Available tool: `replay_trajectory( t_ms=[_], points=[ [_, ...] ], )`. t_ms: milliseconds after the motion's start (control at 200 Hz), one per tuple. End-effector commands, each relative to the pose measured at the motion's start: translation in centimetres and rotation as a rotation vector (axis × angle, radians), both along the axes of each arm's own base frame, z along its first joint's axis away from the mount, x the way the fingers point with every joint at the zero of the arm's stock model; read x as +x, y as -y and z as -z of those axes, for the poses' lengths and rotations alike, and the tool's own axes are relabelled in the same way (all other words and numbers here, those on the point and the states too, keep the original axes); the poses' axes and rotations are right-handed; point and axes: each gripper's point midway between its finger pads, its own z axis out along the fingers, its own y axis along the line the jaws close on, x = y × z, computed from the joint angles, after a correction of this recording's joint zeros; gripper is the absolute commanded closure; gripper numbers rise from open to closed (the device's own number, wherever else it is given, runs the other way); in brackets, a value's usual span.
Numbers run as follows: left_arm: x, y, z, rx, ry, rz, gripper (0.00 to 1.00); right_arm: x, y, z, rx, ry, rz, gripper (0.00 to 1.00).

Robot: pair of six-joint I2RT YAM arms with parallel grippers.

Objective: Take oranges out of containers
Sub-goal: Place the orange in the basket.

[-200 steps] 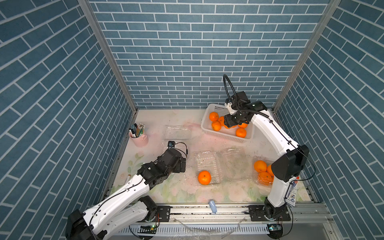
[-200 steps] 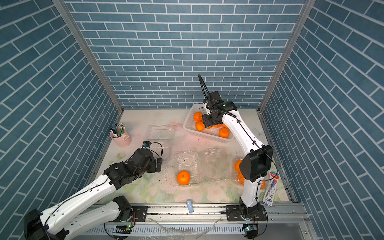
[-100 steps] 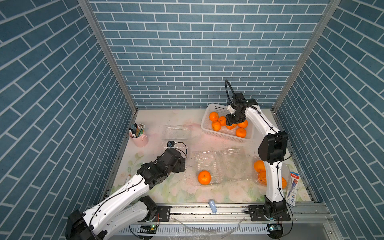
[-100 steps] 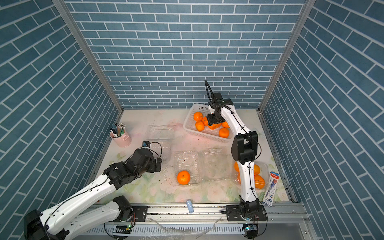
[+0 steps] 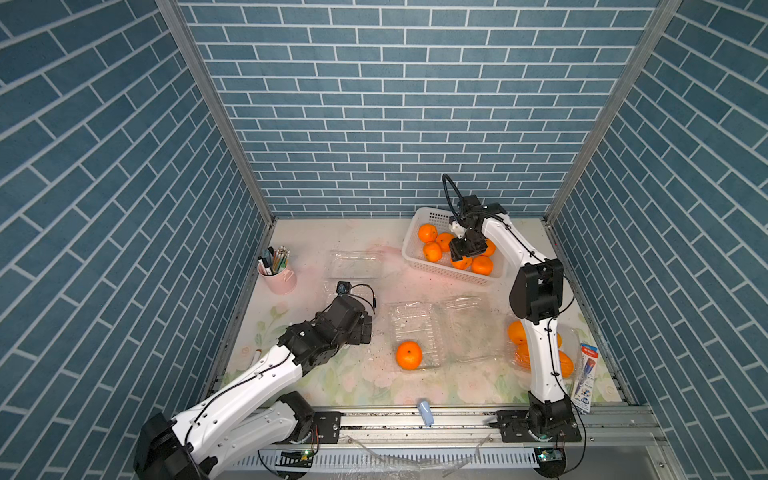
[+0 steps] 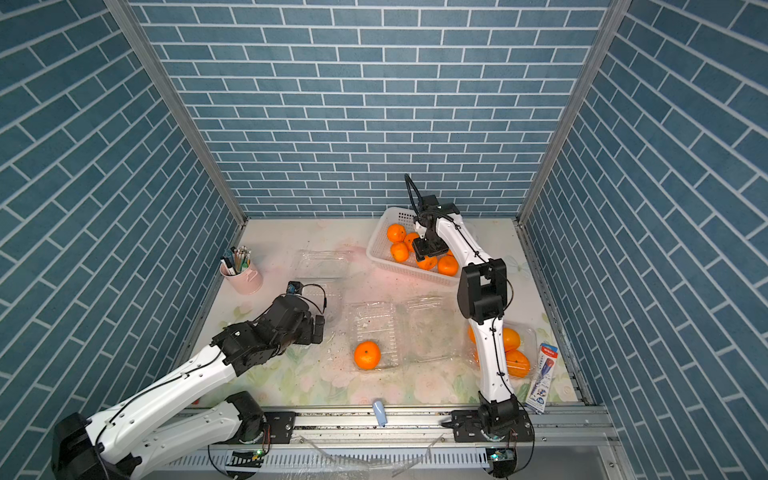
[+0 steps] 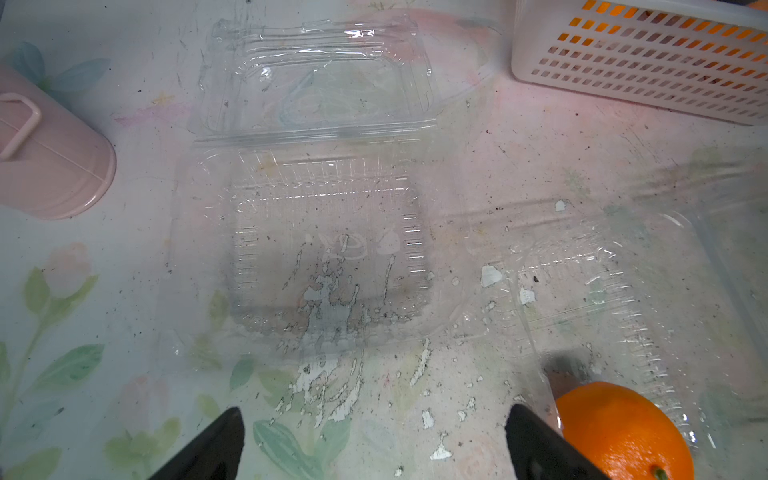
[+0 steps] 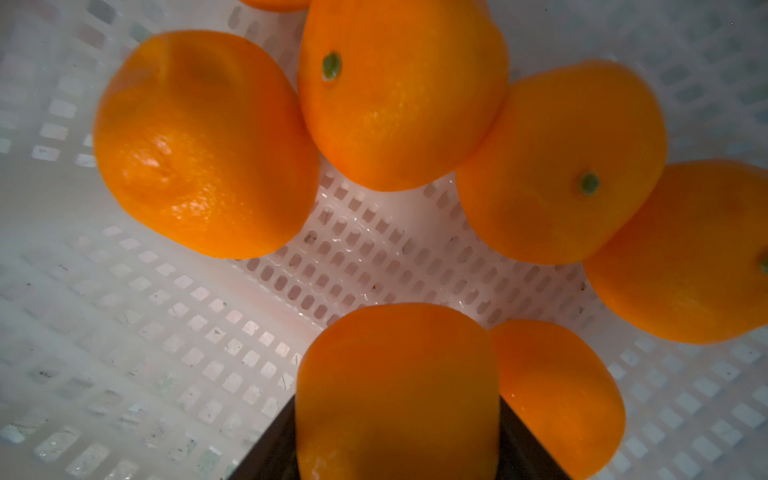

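My right gripper should lower the held orange slightly onto the basket's bare mesh bottom, just below among the oranges, then release.
My right gripper (image 5: 467, 249) hangs low inside the white basket (image 5: 449, 272), shut on an orange (image 8: 397, 386) among several loose oranges (image 8: 208, 145). One orange (image 5: 409, 354) lies in the open middle container (image 5: 415, 328). My left gripper (image 7: 374, 419) is open and holds nothing, just left of that orange (image 7: 623, 428) and in front of an empty open container (image 7: 324, 249). A third container (image 6: 530, 332) at the front right holds oranges (image 6: 517, 362), partly hidden behind the right arm.
A pink cup of pens (image 5: 277, 270) stands at the back left by the wall. A blue-and-white packet (image 5: 584, 378) lies at the front right edge, and a small blue item (image 5: 424, 411) sits on the front rail. Brick walls close in three sides.
The right arm's elbow swung in from the right to stand upright, and its gripper sank well down into the basket with the orange. The left arm stayed still.
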Motion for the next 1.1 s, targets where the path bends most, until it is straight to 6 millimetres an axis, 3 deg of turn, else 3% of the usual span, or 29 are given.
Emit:
replay_trajectory(
  t_ms=[0,555,830,1035,1060,1095],
  points=[
    [0.4,0.1,-0.9,-0.015,0.015,-0.015,0.01,-0.3,0.9,0.5,-0.049,-0.027,-0.039,0.68],
    [0.7,0.4,-0.5,-0.013,0.001,-0.011,0.01,0.2,2.1,2.5,-0.139,-0.014,-0.091,0.57],
    [0.7,0.5,-0.6,-0.012,0.002,-0.007,0.01,0.2,2.5,2.0,-0.156,-0.005,-0.068,0.35],
    [0.8,0.6,-0.7,-0.016,0.002,-0.005,0.01,0.1,2.9,0.5,-0.158,0.0,0.011,0.17],
    [0.8,0.7,-0.7,-0.016,0.002,-0.004,0.01,0.1,2.9,0.2,-0.154,0.001,0.019,0.04],
    [0.8,0.7,-0.7,-0.016,0.0,-0.002,0.01,0.0,2.9,-0.2,-0.149,0.002,0.034,0.02]
  ],
)
